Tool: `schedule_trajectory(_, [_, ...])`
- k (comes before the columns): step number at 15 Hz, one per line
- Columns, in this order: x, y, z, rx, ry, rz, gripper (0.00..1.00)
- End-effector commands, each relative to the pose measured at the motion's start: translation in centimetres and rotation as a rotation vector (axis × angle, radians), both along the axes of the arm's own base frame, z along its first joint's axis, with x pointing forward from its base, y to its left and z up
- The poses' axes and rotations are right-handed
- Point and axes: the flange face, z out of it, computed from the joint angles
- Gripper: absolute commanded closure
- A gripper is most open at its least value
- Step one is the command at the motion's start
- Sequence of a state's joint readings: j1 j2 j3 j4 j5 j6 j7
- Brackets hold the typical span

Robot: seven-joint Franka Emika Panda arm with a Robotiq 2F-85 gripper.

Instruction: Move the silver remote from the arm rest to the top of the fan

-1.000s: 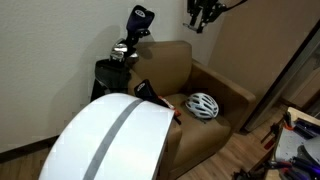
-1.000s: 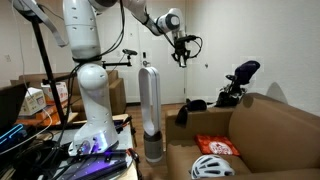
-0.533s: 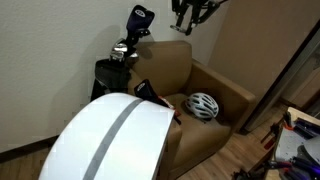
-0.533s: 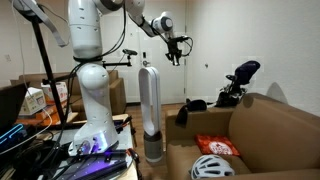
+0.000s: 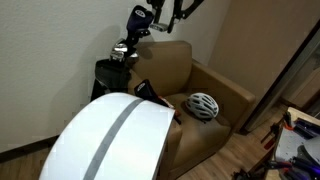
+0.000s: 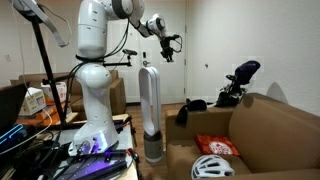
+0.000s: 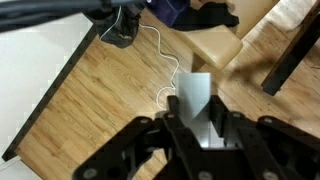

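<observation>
The silver remote still hangs above the wooden floor, so the robot's gripper next needs to move back with a turn and lower onto the fan's white top [image 5: 118,117] to let go of the remote.
My gripper [image 7: 194,112] is shut on the silver remote [image 7: 194,92], a flat grey slab that sticks out between the fingers over the wooden floor. In both exterior views the gripper [image 5: 166,14] [image 6: 168,47] is high in the air, above and away from the chair. The fan's white dome with a grey band [image 5: 112,138] fills the near left corner. The fan also shows as a tall tower [image 6: 148,108] beside the chair, below and a little left of the gripper. The remote shows as a small grey piece at the fingertips in exterior view 1, but is hard to make out in exterior view 2.
A brown armchair [image 5: 205,125] holds a white vented helmet [image 5: 203,105] [image 6: 212,167] and a black-and-red object [image 5: 150,94]. A golf bag [image 5: 124,52] stands behind the chair by the wall. The robot base [image 6: 90,105] and a cluttered desk [image 6: 30,150] lie beside the fan.
The gripper, still holding the remote, has moved from above the chair's back sideways toward the fan, leftward in both exterior views.
</observation>
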State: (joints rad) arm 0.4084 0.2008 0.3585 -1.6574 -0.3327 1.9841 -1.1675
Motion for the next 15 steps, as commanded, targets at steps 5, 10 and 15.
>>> schedule_trajectory(5, [0.3,0.5,0.2,-0.001,0.0,0.024,0.89])
schedule_trajectory(10, [-2.0,5.7,1.0,0.008,0.052,0.279,0.9])
schedule_trajectory(15, [-6.1,10.3,1.0,-0.014,0.117,0.53,0.9])
